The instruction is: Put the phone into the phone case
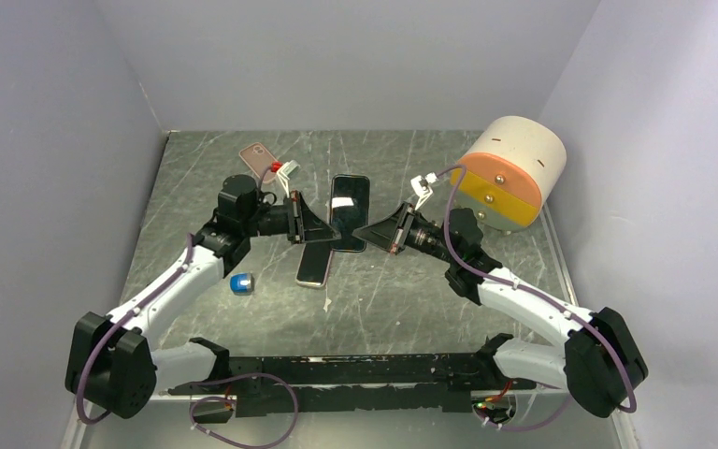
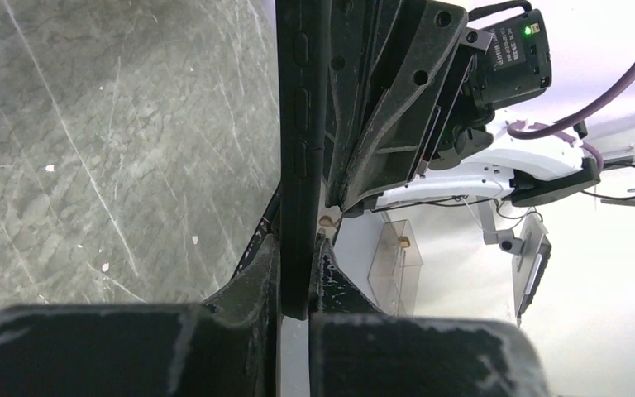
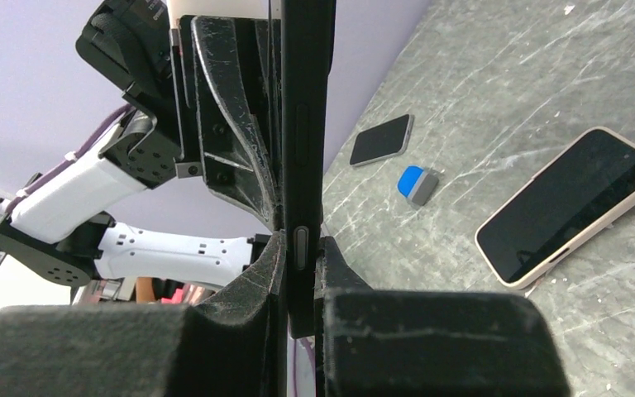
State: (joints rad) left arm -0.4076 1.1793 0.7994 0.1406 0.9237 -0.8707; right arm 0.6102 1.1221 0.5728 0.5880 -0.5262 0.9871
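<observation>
I should lower the black phone with my right gripper toward the bare tabletop [image 1: 371,265] beside the beige-cased phone and release it there, because that spot is clear of other things.
A black phone [image 1: 349,213] with a glossy screen facing up hangs above the table's middle, held from both sides. My left gripper [image 1: 327,231] is shut on its left long edge, and my right gripper [image 1: 363,231] is shut on its right long edge. In the left wrist view the phone [image 2: 299,149] shows edge-on, with a thick matte rim and moulded buttons, clamped at the gripper [image 2: 298,248]. The right wrist view shows the other edge [image 3: 304,124] with a grey side button in the gripper [image 3: 302,248]. The rim looks like a black phone case, but I cannot tell for sure.
A second phone in a beige case [image 1: 315,265] lies on the table under the left gripper. A pinkish case [image 1: 258,159] lies at the back left, and a small blue object [image 1: 242,283] sits front left. A large white, orange and yellow cylinder [image 1: 509,173] stands at the back right.
</observation>
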